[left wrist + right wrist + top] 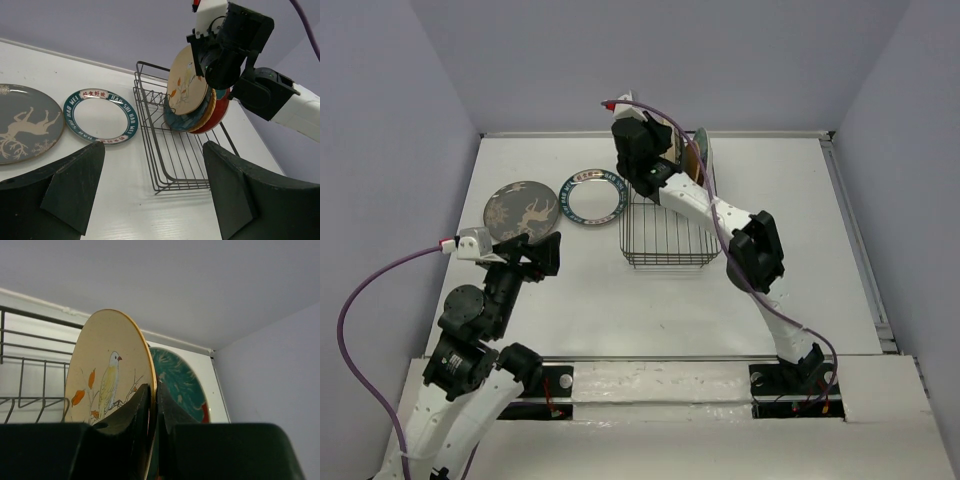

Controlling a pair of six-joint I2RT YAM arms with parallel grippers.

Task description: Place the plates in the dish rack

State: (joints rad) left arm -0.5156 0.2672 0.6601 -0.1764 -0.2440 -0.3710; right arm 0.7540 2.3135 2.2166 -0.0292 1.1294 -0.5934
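My right gripper brings the pale tan plate down into the rack's wires next, as it is still higher than the dark teal plate behind it.
The black wire dish rack stands mid-table. My right gripper is shut on the rim of a pale tan plate with a bird on it, held upright over the rack's far end. Behind it lean a dark teal plate, an orange-brown one and a red-edged one. Flat on the table left of the rack lie a white plate with a teal rim and a grey patterned plate. My left gripper hangs open near them, holding nothing.
The near half of the rack holds no plates, and its bare wires show in the left wrist view. A raised table edge runs along the right side, and the back wall is close behind the rack.
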